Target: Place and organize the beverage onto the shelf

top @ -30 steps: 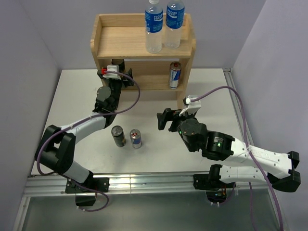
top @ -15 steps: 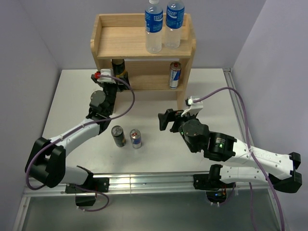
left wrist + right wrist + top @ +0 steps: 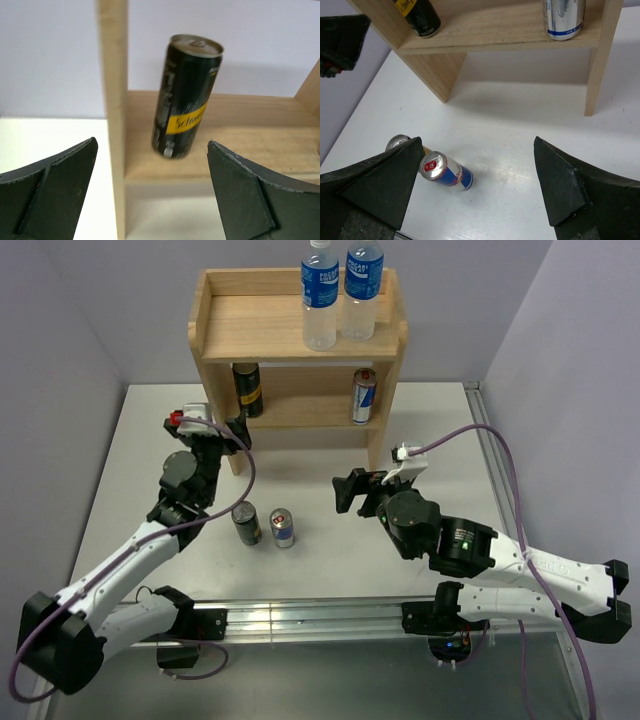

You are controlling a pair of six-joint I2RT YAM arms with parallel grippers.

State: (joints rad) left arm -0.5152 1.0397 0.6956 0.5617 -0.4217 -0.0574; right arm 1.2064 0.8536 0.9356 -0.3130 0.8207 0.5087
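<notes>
The dark can is still on the tabletop, so my left gripper should draw back from the shelf [image 3: 225,335], tilt down and lower over the dark can's top end [image 3: 244,513].
The wooden shelf [image 3: 225,335] stands at the back. Its top board holds two water bottles [image 3: 320,295]. Its lower tier holds a black and yellow can [image 3: 247,390] on the left and a blue and silver can [image 3: 364,395] on the right. My left gripper [image 3: 232,430] is open and empty, just in front of the shelf's left side panel [image 3: 115,125]; the black can [image 3: 187,97] stands upright beyond it. A dark can [image 3: 245,523] and a Red Bull can [image 3: 283,528] stand on the table. My right gripper [image 3: 350,490] is open and empty, right of them. The Red Bull can [image 3: 447,172] shows in its view.
The dark can [image 3: 400,142] is partly hidden behind my right gripper's left finger [image 3: 375,190]. Grey walls close in the table on the left, back and right. A purple cable [image 3: 500,470] loops from the right arm near the table's right edge.
My left gripper has let go of the black can on the lower tier and drawn back towards the near left. The right gripper has shifted slightly right.
</notes>
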